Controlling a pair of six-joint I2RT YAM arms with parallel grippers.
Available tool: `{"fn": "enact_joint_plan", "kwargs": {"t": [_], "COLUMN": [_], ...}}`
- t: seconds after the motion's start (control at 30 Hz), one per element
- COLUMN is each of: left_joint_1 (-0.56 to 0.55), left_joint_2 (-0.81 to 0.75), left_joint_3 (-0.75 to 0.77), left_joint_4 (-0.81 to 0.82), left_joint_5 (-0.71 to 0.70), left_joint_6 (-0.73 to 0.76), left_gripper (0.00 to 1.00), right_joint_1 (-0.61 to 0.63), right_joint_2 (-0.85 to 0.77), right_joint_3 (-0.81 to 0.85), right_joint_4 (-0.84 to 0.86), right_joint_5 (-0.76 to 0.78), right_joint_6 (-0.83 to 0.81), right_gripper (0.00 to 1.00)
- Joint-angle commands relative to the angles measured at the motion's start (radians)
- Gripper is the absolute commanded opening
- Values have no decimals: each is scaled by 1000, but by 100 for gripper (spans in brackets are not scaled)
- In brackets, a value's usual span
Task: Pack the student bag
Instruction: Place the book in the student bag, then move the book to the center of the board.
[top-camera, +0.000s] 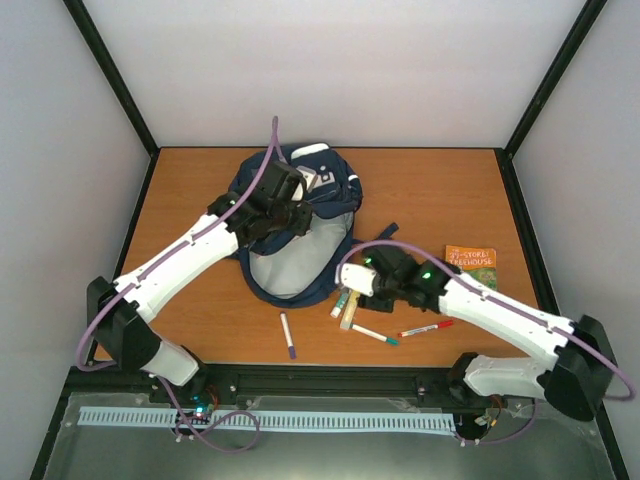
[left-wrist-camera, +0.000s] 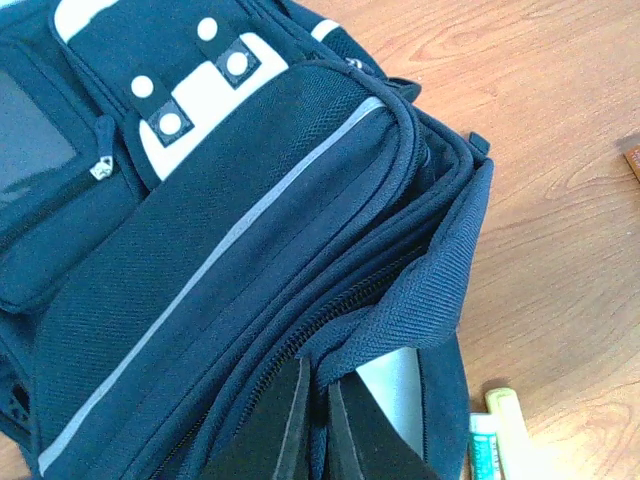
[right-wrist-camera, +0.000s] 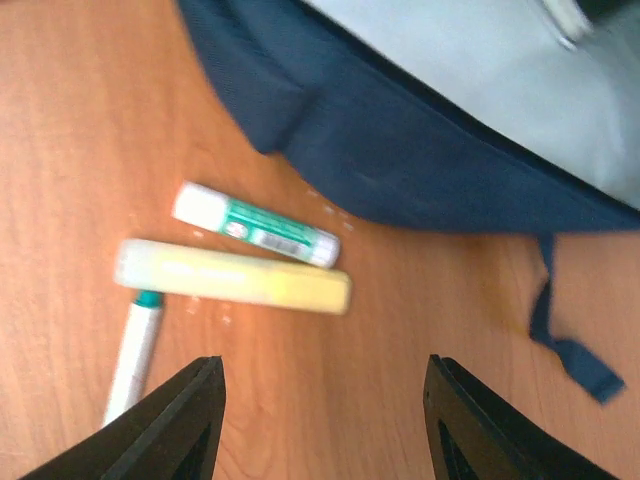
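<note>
I need to pull the bag's fabric edge back over the bag's opening next with my left gripper, toward the near rim of the opening, and then let go. The bag's opening is wide open and shows grey lining.
The student bag, navy with white patches, lies at the table's middle with its main opening gaping and grey lining showing. My left gripper is over the bag. In the left wrist view it is shut on the fabric edge of the bag by the zip. My right gripper hangs just right of the bag's opening. In the right wrist view it is open over bare wood, nothing between its fingers. A green-and-white glue stick and a yellow highlighter lie just ahead of it.
A teal-capped marker, a red marker and a purple pen lie on the near table. An orange book rests at the right. A loose bag strap trails on the wood. Black frame posts stand at the corners.
</note>
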Motion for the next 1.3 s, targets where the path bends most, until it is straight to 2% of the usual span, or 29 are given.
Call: {"fn": "enact_joint_plan", "kwargs": {"t": [0.0, 0.17, 0.23, 0.3, 0.4, 0.43, 0.47, 0.5, 0.53, 0.57, 0.7, 0.8, 0.9, 1.0, 1.07, 1.13, 1.27], "left_joint_1": [7, 7, 7, 7, -6, -11, -17, -25, -38, -50, -85, -97, -106, -126, -132, -140, -142], "left_joint_2": [16, 56, 71, 76, 50, 42, 33, 23, 6, -12, -64, -91, -140, -200, -198, -175, -15], "left_joint_3": [-41, -138, -172, -209, -258, -262, -260, -256, -254, -249, -215, -215, -264, -331, -307, -235, -16], "left_joint_4": [31, 83, 108, 144, 202, 204, 198, 187, 176, 165, 113, 134, 231, 399, 420, 364, 69], "left_joint_5": [17, 45, 70, 141, 237, 259, 275, 280, 280, 273, 203, 192, 215, 251, 229, 179, 0], "left_joint_6": [-81, -116, -122, -109, -98, -88, -82, -80, -78, -74, -63, -64, -97, -146, -181, -205, -239], "left_gripper": [8, 7, 7, 1, 4, 17, 39, 55, 86, 98, 100, 100, 100, 100, 100, 100, 100], "right_joint_1": [-170, -374, -447, -515, -556, -566, -572, -575, -576, -582, -654, -785, -897, -1004, -1055, -1104, -1236], "right_joint_2": [-116, -191, -192, -164, -158, -175, -188, -195, -193, -186, -136, -97, -51, -10, 1, 1, 13], "right_joint_3": [-12, -50, -67, -75, -54, -67, -82, -95, -102, -101, -67, -32, 7, 33, 33, 31, 40], "right_joint_4": [4, 62, 109, 137, 126, 137, 148, 153, 155, 151, 131, 97, 42, 5, -15, -32, -73], "right_joint_5": [-147, -236, -223, -234, -217, -224, -236, -239, -229, -212, -195, -240, -280, -286, -282, -263, -246], "right_joint_6": [69, 148, 226, 273, 281, 284, 284, 284, 284, 286, 294, 288, 271, 251, 228, 202, 117], "right_gripper": [57, 59, 64, 67, 68, 69, 71, 73, 74, 74, 76, 82, 86, 87, 87, 87, 86]}}
